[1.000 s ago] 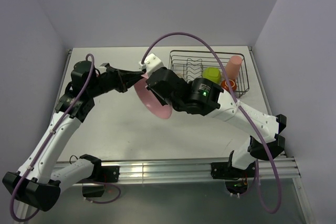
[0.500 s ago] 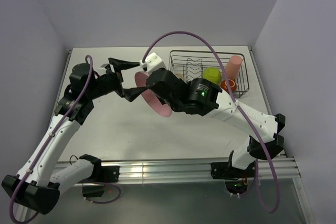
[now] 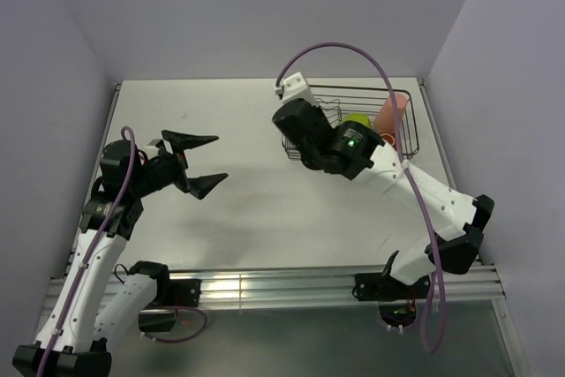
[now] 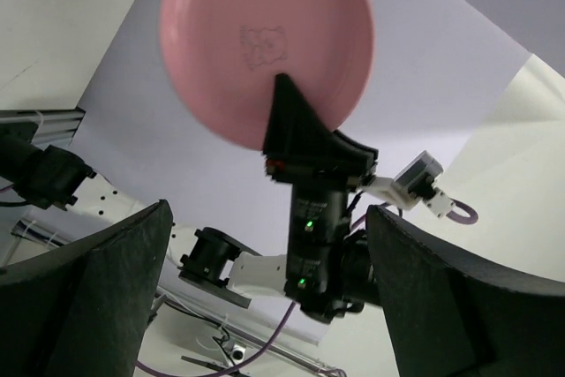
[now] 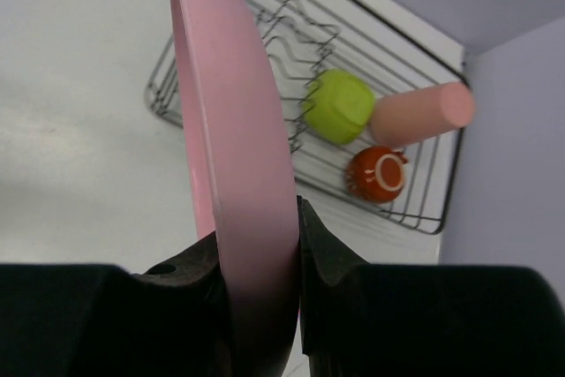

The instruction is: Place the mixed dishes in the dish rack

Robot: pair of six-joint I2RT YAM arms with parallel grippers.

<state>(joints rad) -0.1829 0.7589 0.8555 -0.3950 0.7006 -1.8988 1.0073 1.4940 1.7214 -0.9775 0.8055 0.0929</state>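
The right gripper carries the upright plate, turning, to the dish rack's empty wavy dividers below it and to its right in the top view next. Then it lowers the plate and releases.
The big pink plate stands on edge with my right gripper shut on its rim, held in the air above the table beside the left end of the black wire dish rack. The left wrist view shows the plate face-on with a right finger over its lower edge. In the top view the right wrist hides it. In the rack lie a yellow-green bowl, a salmon-pink tumbler and an orange mug. My left gripper is open and empty, well left of the plate.
The dish rack sits at the table's back right corner, close to the right wall. Walls close in the table at the back and both sides. A metal rail runs along the near edge.
My left gripper has let go of the plate, opened wide and pulled back to the left. The right arm has carried the plate to the right, up to the rack.
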